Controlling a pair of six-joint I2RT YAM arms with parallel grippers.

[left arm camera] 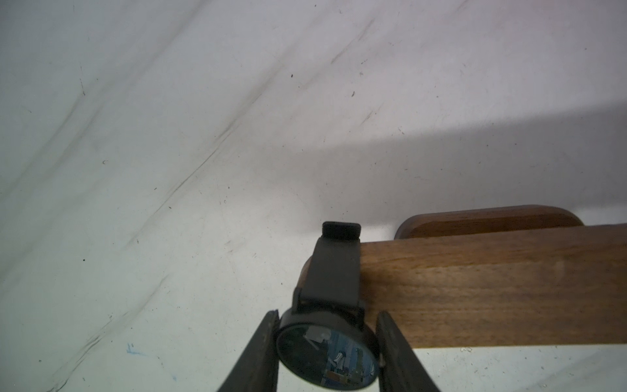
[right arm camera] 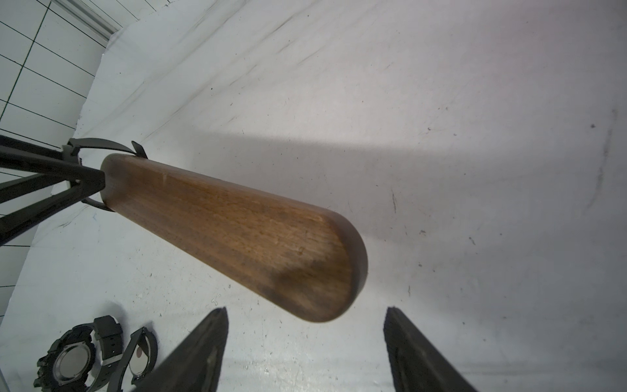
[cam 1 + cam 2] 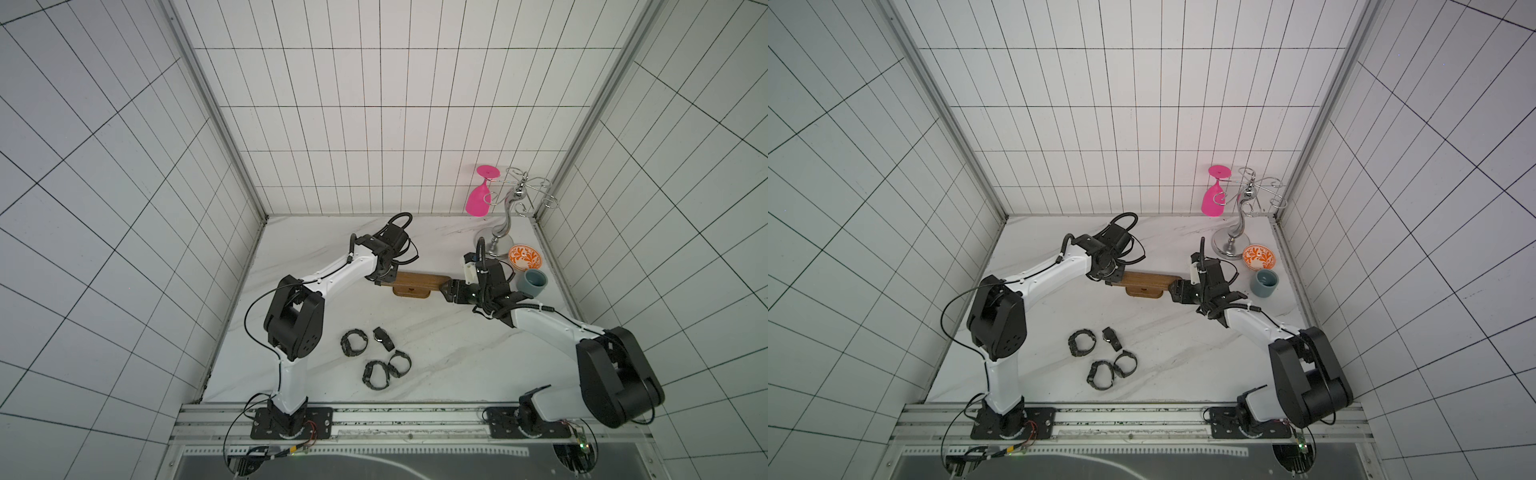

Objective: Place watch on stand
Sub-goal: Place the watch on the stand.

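The watch's strap loops round only the end of the bar, so I should next slide my left gripper along the bar to the part above the stand's base and release the watch.
The stand point(image 3: 419, 280) point(image 3: 1148, 280) is a brown wooden bar on a short base, mid-table between both arms. My left gripper point(image 1: 327, 313) point(image 3: 380, 280) is shut on the round black watch point(image 1: 327, 353) by the sides of its case. The watch's strap point(image 1: 334, 268) loops round the bar's left tip, as the right wrist view also shows on the strap point(image 2: 98, 144). My right gripper point(image 2: 305, 310) point(image 3: 449, 289) stands open just off the bar's rounded right end point(image 2: 305, 264), its fingers apart from the wood and holding nothing.
Several more black watches point(image 3: 354, 343) point(image 3: 376, 374) point(image 2: 78, 356) lie on the marble table nearer the arm bases. At the back right stand a chrome wire rack point(image 3: 509, 216) with a pink glass point(image 3: 478, 199), an orange-patterned bowl point(image 3: 525, 257) and a grey-blue cup point(image 3: 533, 283).
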